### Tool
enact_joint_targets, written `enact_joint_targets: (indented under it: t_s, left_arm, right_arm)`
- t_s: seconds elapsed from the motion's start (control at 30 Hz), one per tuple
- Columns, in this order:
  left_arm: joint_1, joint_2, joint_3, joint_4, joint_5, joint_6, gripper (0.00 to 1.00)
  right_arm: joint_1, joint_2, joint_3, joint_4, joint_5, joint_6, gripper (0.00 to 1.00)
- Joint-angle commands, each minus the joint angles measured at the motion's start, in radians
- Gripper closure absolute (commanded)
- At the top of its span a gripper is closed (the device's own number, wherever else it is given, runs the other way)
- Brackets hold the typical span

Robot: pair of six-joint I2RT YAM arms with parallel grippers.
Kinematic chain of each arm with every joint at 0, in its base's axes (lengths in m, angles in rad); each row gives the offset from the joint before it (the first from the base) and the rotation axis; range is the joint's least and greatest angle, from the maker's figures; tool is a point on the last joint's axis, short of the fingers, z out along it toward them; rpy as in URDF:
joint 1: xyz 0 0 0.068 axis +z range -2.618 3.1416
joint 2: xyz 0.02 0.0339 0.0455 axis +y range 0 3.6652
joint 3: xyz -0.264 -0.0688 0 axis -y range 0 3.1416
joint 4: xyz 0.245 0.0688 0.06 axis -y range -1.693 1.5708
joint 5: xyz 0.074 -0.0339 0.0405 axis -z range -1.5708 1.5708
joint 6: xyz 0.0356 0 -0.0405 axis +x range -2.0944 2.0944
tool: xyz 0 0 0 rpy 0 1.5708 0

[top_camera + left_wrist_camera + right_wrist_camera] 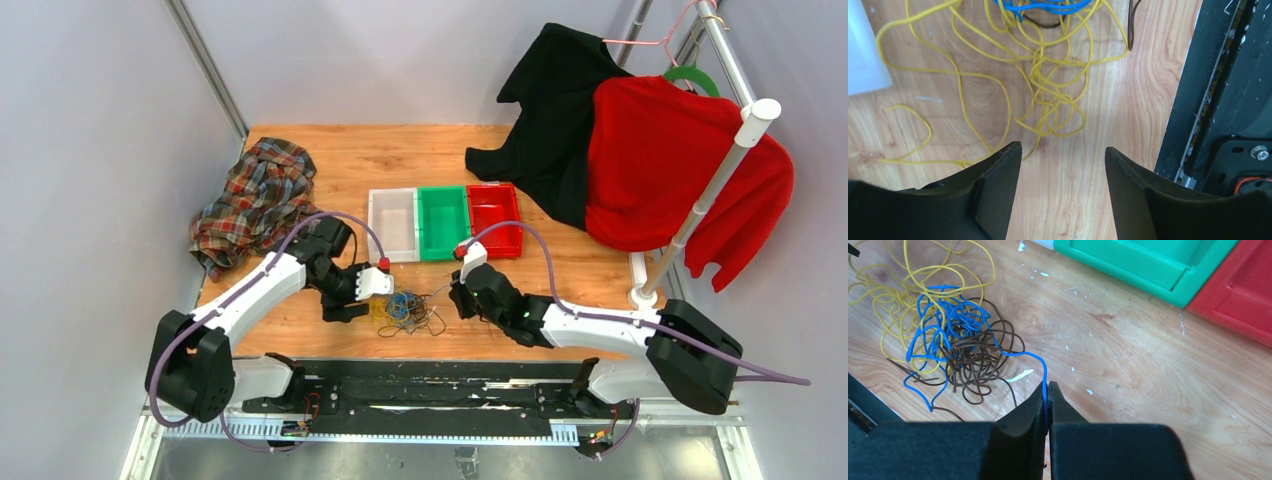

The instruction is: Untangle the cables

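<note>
My left gripper lowers toward the tangle next and brings its open fingers around the bunched yellow cable loops, since they lie clear of the blue cable.
The cables [405,311] lie in a small tangle on the wooden table between my two grippers. In the right wrist view the blue cable [940,322] sits over dark brown loops [980,357], with yellow loops [895,297] beyond. My right gripper [1047,386] is shut on an end of the blue cable, which runs up from between its jaws to the tangle. My left gripper [1063,150] is open and empty, just short of the yellow cable [1048,95] spread on the wood; blue loops [1040,6] show at the top edge.
A white bin [392,224], a green bin [443,221] and a red bin [495,217] stand in a row behind the tangle. A plaid shirt [255,200] lies at the left. Black and red garments [650,160] hang on a rack at the right. A black rail [1228,90] runs along the near edge.
</note>
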Motion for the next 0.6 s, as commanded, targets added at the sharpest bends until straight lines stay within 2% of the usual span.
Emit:
enact_joint_targets:
  t_s: [0.0,0.1,0.23,0.3,0.33,0.4,0.43,0.47,0.57]
  left_arm:
    - [-0.054,0.033,0.003,0.089,0.044,-0.022,0.33]
    - [-0.097,0.066,0.013,0.147,0.019,-0.066,0.35]
    - [-0.112,0.108,0.013,0.220,-0.002,-0.113,0.46]
    - [-0.114,0.123,0.012,0.254,0.003,-0.129,0.55]
    - [-0.114,0.127,0.015,0.268,0.006,-0.146,0.63]
    - [-0.114,0.128,0.036,0.279,0.006,-0.196,0.87]
    - [-0.114,0.121,0.056,0.262,0.008,-0.222,0.96]
    - [-0.114,0.110,0.087,0.232,0.012,-0.237,0.99]
    - [-0.114,0.049,0.176,0.143,0.015,-0.294,0.99]
  right_arm:
    - [-0.011,-0.021,0.008,-0.072,0.060,0.014,0.99]
    - [-0.011,-0.026,-0.011,-0.094,0.092,0.025,0.99]
    - [-0.022,-0.090,-0.043,-0.144,0.153,0.045,0.99]
    - [-0.029,-0.133,-0.063,-0.155,0.172,0.045,0.99]
    - [-0.033,-0.154,-0.068,-0.167,0.189,0.046,0.99]
    - [-0.051,-0.191,-0.074,-0.207,0.234,0.051,0.99]
    - [-0.059,-0.210,-0.072,-0.231,0.258,0.054,0.99]
    - [-0.063,-0.233,-0.070,-0.249,0.276,0.050,0.99]
    - [-0.063,-0.293,-0.059,-0.283,0.318,0.028,0.99]
